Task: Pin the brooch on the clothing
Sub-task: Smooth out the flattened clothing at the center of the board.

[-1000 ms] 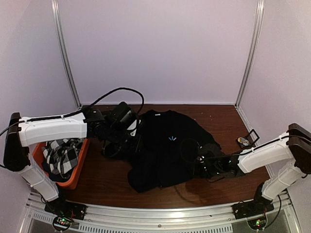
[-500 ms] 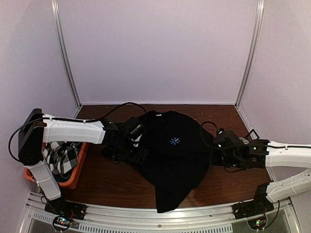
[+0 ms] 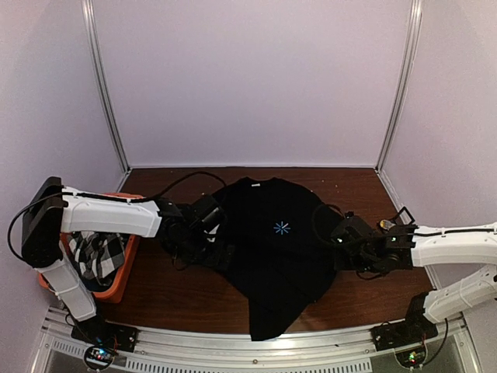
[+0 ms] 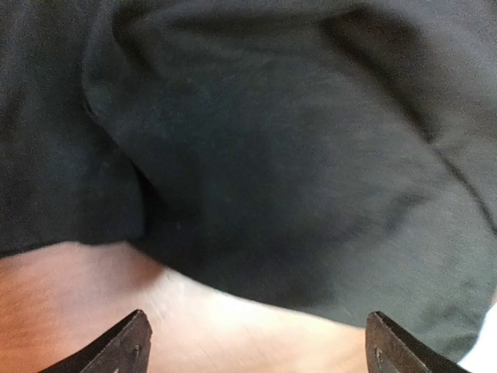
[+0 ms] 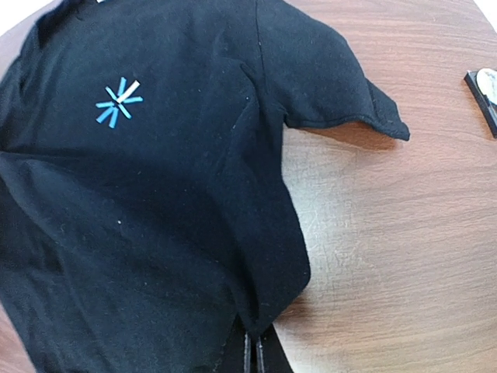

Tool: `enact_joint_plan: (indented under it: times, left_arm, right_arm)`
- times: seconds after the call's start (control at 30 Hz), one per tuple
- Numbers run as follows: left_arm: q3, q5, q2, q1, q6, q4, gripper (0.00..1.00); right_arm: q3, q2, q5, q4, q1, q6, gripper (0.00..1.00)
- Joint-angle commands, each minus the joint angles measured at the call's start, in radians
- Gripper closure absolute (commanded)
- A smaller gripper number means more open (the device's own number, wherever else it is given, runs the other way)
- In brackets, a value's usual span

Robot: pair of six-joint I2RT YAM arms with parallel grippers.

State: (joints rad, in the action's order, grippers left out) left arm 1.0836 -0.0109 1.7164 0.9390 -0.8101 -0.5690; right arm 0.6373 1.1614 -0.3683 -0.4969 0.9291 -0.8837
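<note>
My left gripper eases back and to the right in the top view onto the shirt's side edge (image 4: 345,317) next, as the open fingers still straddle bare wood.
The clothing (image 3: 272,264), a black T-shirt with a light-blue starburst (image 3: 281,228), lies spread flat mid-table. My left gripper (image 3: 211,242) is at its left sleeve. In the left wrist view it (image 4: 260,346) stands wide open over bare wood, just short of the dark fabric (image 4: 256,148), with nothing between the fingers. My right gripper (image 3: 334,250) is at the shirt's right edge. The right wrist view shows it (image 5: 256,353) shut on a fold of the shirt (image 5: 155,194). A small dark-framed piece with a pale centre (image 5: 485,85), probably the brooch, lies on the table right of the sleeve.
An orange bin (image 3: 116,289) at the left edge holds a black-and-white checked cloth (image 3: 97,252). Pale walls with metal posts (image 3: 105,85) close in the back and sides. Bare wooden table (image 3: 178,299) shows in front of the shirt's left side.
The crumpled shirt has been drawn out flat, its print now showing fully. My left gripper opened and let go of the left side. The right gripper moved right, still pinching the shirt.
</note>
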Motion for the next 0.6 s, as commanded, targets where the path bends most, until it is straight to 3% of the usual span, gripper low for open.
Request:
enact_joint_plan:
  times: [0.0, 0.27, 0.57]
  left_arm:
    - [-0.006, 0.036, -0.088, 0.032, -0.055, 0.035, 0.02]
    - [0.009, 0.109, -0.004, 0.045, -0.071, 0.047, 0.03]
    - [0.010, 0.164, 0.076, 0.045, -0.080, 0.089, 0.15]
  right_arm:
    - [0.027, 0.043, -0.026, 0.047, -0.009, 0.029, 1.00]
    - [0.063, 0.061, -0.027, 0.054, -0.021, 0.062, 1.00]
    - [0.040, 0.006, -0.034, 0.052, -0.039, 0.060, 1.00]
